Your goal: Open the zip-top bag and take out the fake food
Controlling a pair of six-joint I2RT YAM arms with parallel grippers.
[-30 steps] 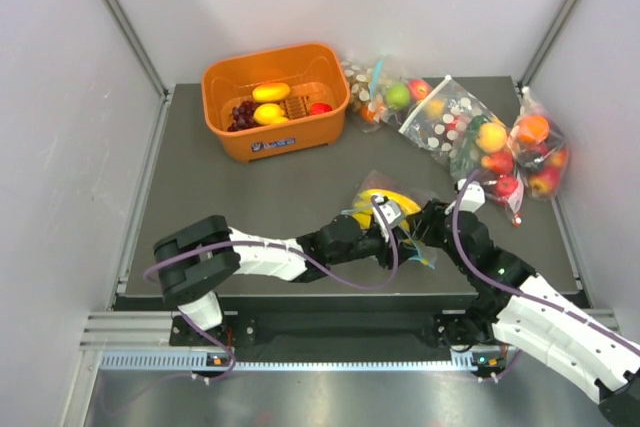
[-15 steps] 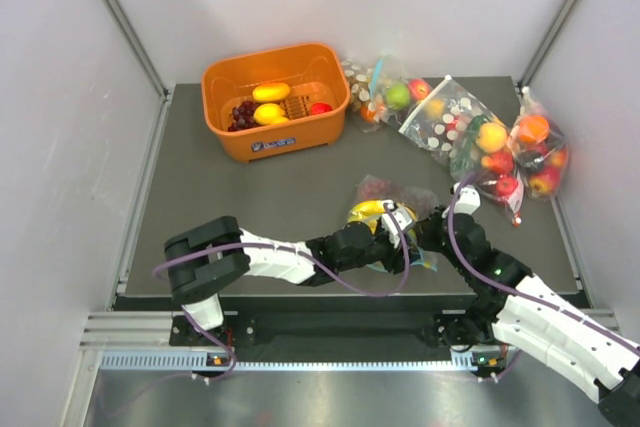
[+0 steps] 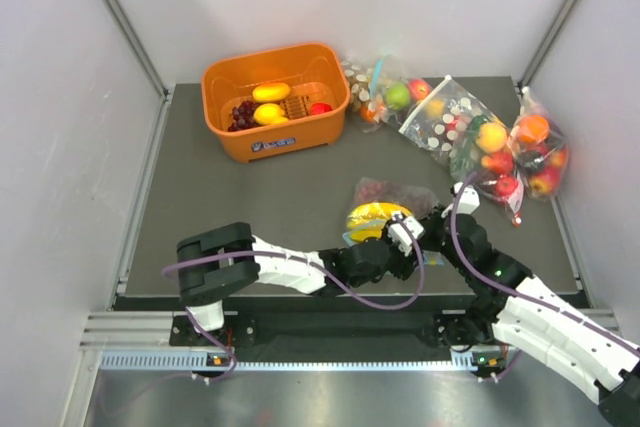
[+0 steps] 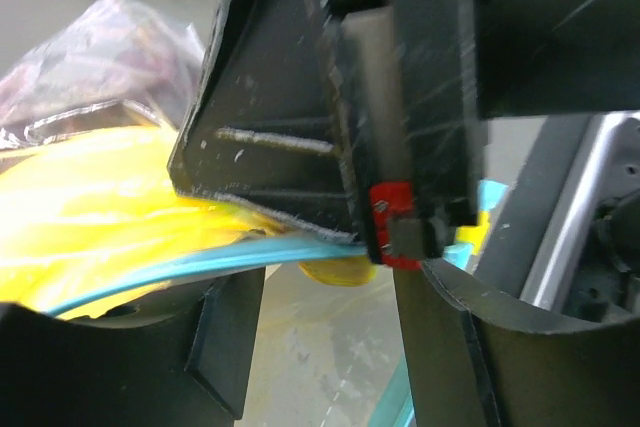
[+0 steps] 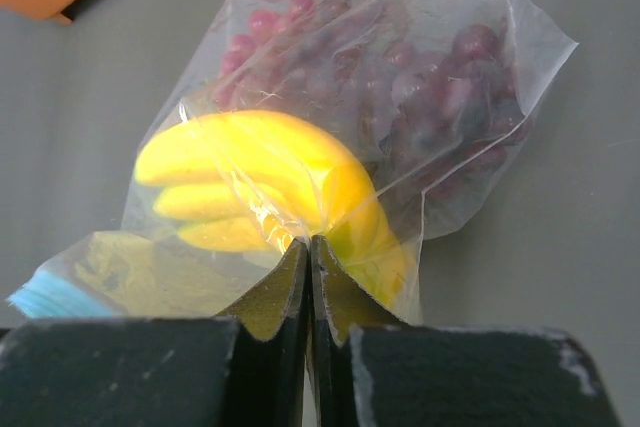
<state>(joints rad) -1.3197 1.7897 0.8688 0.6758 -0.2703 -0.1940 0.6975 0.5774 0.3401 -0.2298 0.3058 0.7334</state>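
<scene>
The bananas' yellow end (image 4: 340, 272) shows between my open fingers past the zip strip (image 4: 200, 267), so I will gently move my left gripper toward and around that end, then close.
The zip-top bag (image 3: 382, 204) lies at the table's near middle, clear and crinkled. Yellow bananas (image 5: 250, 177) and dark purple grapes (image 5: 420, 97) sit inside it. Its blue-teal zip strip (image 4: 200, 267) runs along the near edge. My right gripper (image 5: 310, 244) is shut, pinching the bag's film just in front of the bananas. My left gripper (image 4: 320, 347) is open right beside it, its fingers (image 4: 222, 347) straddling loose clear plastic below the zip strip without gripping it. In the top view both grippers meet at the bag's near edge (image 3: 412, 239).
An orange basket (image 3: 222, 107) with yellow fruits and grapes stands at the back left. A white-dotted bag of fruit (image 3: 440, 119) and a bag of apples and oranges (image 3: 535, 152) lie at the back right. Walls close in on both sides.
My right gripper has shut on the bag's film. My left gripper has slid nearer and to the right along the bag's edge and opened a little wider.
</scene>
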